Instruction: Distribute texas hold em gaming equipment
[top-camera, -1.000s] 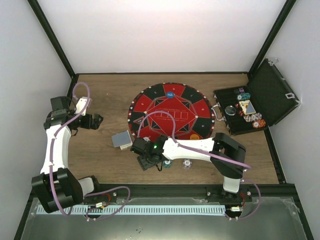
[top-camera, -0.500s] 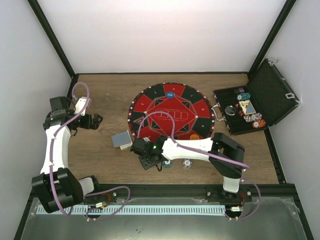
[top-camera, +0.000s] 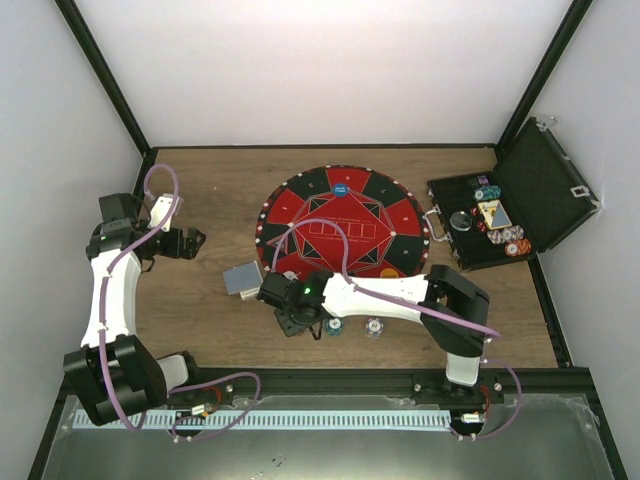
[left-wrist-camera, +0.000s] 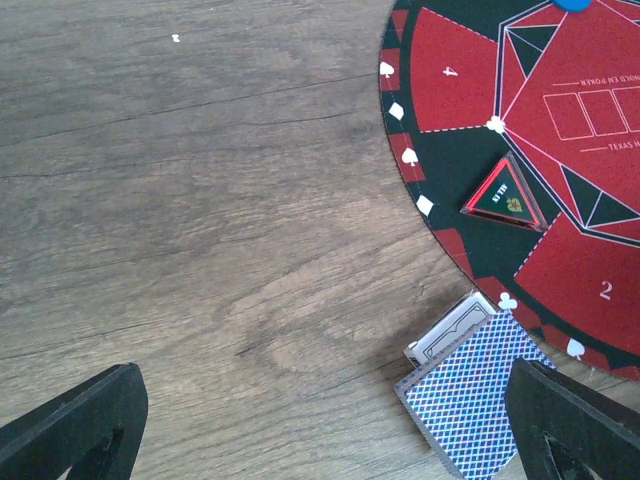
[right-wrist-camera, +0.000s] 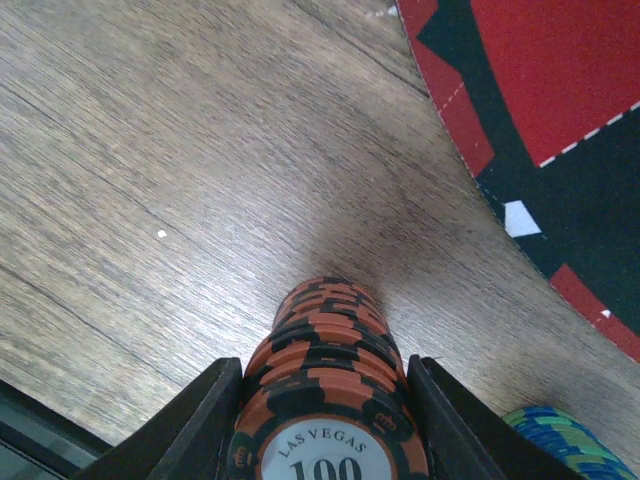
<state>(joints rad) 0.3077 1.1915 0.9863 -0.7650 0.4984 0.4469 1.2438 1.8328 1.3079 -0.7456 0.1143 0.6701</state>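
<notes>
I need to lift brown chips with my right gripper next, carry them outward over the mat and lower them to release them there, since the dark triangle beyond the marker (top-camera: 311, 251) is empty.
A stack of brown, black-striped chips (right-wrist-camera: 325, 390) stands on the wood, and my right gripper (right-wrist-camera: 322, 400) is shut on it, one finger against each side. In the top view that right gripper (top-camera: 298, 318) sits just below the mat's near-left edge. A teal chip stack (top-camera: 333, 326) and a white chip stack (top-camera: 374, 326) stand to its right. The deck of blue-backed cards (top-camera: 243, 278) lies left of the mat, with a card box under it in the left wrist view. My left gripper (top-camera: 195, 240) hangs open over bare wood at the far left, well apart from the deck (left-wrist-camera: 480, 390).
The round red-and-black mat (top-camera: 340, 225) carries a blue button (top-camera: 341, 187), an orange button (top-camera: 387, 271) and a triangular marker (left-wrist-camera: 505, 197). The open black case (top-camera: 520, 200) at the right holds more chips and cards. The table's front edge runs just in front of the chip stacks.
My right gripper's jaws have closed in on the brown chip stack and the wrist has shifted slightly left. The left arm has not moved.
</notes>
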